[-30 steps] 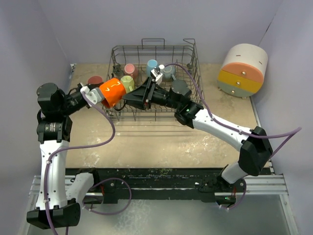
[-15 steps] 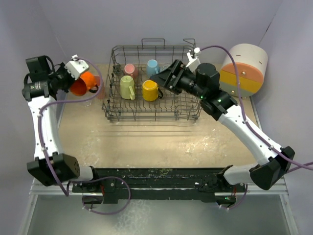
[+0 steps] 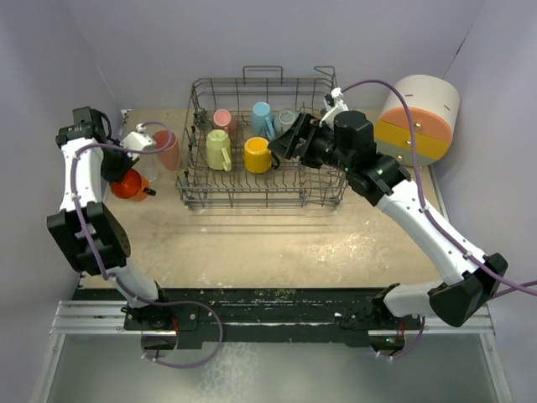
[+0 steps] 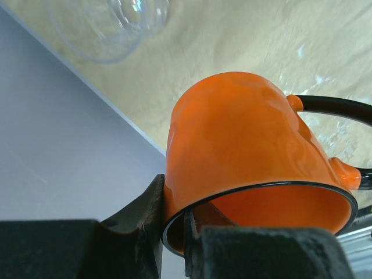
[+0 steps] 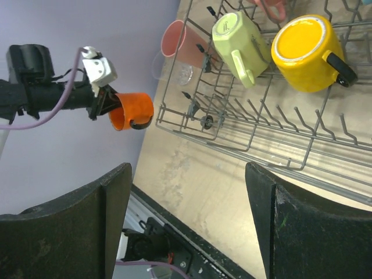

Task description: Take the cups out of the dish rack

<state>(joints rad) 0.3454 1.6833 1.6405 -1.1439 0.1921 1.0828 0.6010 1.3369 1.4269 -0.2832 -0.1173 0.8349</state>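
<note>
My left gripper should first lower the orange cup (image 3: pixel 131 186) outward toward the clear glass, then let go of the orange cup's rim, to get the cup down to the empty table.
My left gripper (image 3: pixel 120 175) is shut on the rim of an orange cup (image 3: pixel 131 186), one finger inside and one outside (image 4: pixel 174 216), low over the table's left edge. The cup (image 4: pixel 244 139) lies tilted; I cannot tell whether it touches the table. It also shows in the right wrist view (image 5: pixel 131 109). The dish rack (image 3: pixel 264 81) holds a pink cup (image 3: pixel 224 120), a light blue cup (image 3: pixel 262 113), a grey cup (image 3: pixel 288 122), a pale yellow-green cup (image 3: pixel 219 149) and a yellow cup (image 3: pixel 257 155). My right gripper (image 3: pixel 294 139) is open and empty above the rack's right part (image 5: pixel 187 174).
A salmon tumbler (image 3: pixel 167 149) and a clear glass (image 4: pixel 110 26) stand on the table left of the rack, close to the orange cup. The purple side wall (image 4: pixel 64 151) is right beside the left gripper. The round drawer box (image 3: pixel 417 117) stands at the back right.
My left arm has swung the orange cup from the rack's left edge out to the left and lowered it beside the wall. My right gripper has drawn back to the rack's right part.
</note>
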